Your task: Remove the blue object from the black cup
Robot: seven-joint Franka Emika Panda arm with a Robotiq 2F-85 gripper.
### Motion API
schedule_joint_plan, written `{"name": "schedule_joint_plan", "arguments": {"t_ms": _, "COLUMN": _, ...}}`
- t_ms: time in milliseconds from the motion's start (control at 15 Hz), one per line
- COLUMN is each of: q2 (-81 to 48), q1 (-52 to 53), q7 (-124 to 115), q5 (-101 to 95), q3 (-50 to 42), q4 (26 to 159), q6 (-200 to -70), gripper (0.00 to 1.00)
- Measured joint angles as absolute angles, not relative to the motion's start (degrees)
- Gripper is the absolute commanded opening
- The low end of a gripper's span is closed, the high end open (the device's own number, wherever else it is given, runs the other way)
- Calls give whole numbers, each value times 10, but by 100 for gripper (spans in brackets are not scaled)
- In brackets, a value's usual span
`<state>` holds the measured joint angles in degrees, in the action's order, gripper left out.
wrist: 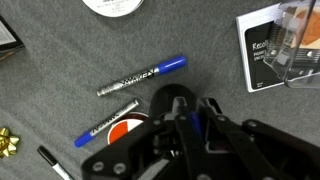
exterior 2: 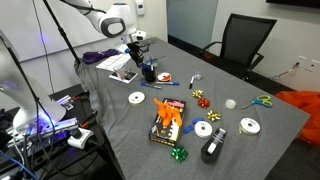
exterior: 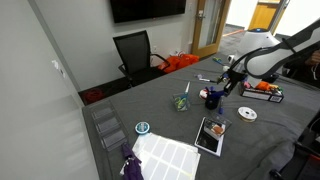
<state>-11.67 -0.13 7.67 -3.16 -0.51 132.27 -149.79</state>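
Next, my gripper lifts from the cup (wrist: 168,98), crosses left in the wrist view to bare table by the white tape roll, lowers and releases.
The black cup (wrist: 168,98) stands on the grey table, and it shows in both exterior views (exterior: 212,98) (exterior 2: 149,72). My gripper (wrist: 193,106) hangs straight over the cup with its fingertips at the cup's mouth. The fingers are close together with the blue object (wrist: 195,121) between them, and its lower end is hidden. In both exterior views the gripper (exterior: 219,88) (exterior 2: 142,55) sits just above the cup.
Two blue-capped markers (wrist: 140,76) (wrist: 105,122) lie beside the cup, with a red-and-white disc (wrist: 124,130) and a white tape roll (wrist: 112,5). A clear tumbler (exterior: 181,102) stands close by. A black box (exterior 2: 168,120), bows, tape rolls and scissors (exterior 2: 262,100) are scattered about.
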Motion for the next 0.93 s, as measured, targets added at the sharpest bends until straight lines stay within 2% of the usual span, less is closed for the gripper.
{"name": "schedule_joint_plan", "arguments": {"t_ms": 600, "q2": 21, "q1": -3, "q7": 136, "q5": -19, "q3": -11, "q4": 1341, "q6": -1314, "gripper": 4}}
{"name": "schedule_joint_plan", "arguments": {"t_ms": 933, "q2": 47, "q1": -24, "q7": 145, "q5": -130, "q3": -40, "q4": 1398, "q6": -1317, "gripper": 4}}
